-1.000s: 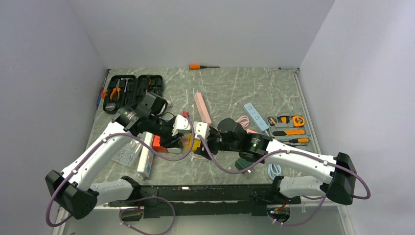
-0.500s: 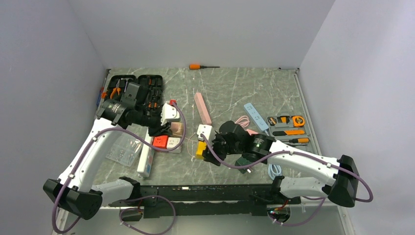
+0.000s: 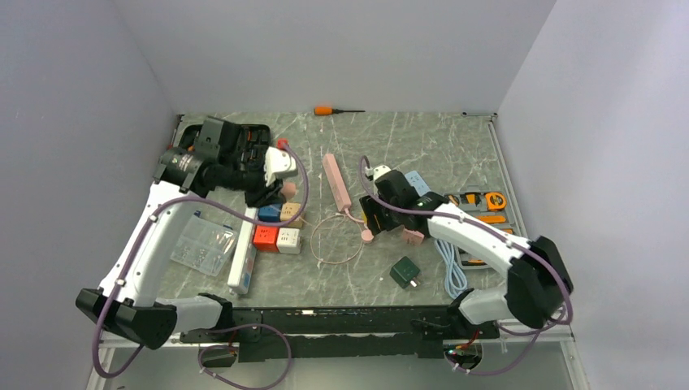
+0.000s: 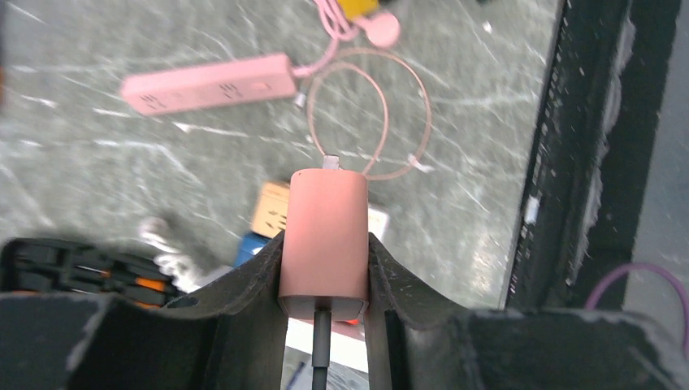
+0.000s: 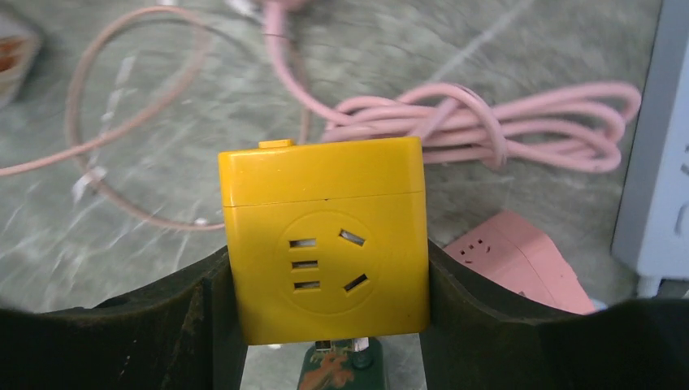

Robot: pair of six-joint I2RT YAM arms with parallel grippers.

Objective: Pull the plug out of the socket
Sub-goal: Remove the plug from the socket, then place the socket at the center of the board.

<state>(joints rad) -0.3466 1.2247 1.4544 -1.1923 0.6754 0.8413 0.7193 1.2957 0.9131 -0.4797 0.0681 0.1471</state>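
Observation:
The robot's right gripper will go down toward the pink cube socket, to the bare table beside it, because the slotted side of the yellow socket is empty.
My left gripper is shut on a pink plug, its metal prong end pointing away from the camera and a grey cord leaving its back. In the top view this gripper hangs over the left of the table with the plug at its tip. My right gripper is shut on a yellow cube socket whose slotted face is empty. In the top view the right gripper is right of centre and hides the socket. Plug and socket are well apart.
Blue, tan, red and white cube sockets lie under the left gripper beside a white power strip. A pink power strip with looped cable, a pink cube socket, a dark adapter, an open tool case and tools lie around.
The grippers, together at the table's centre a second ago, have drawn apart. The left went back-left with the pink plug; the right went back-right with the yellow socket.

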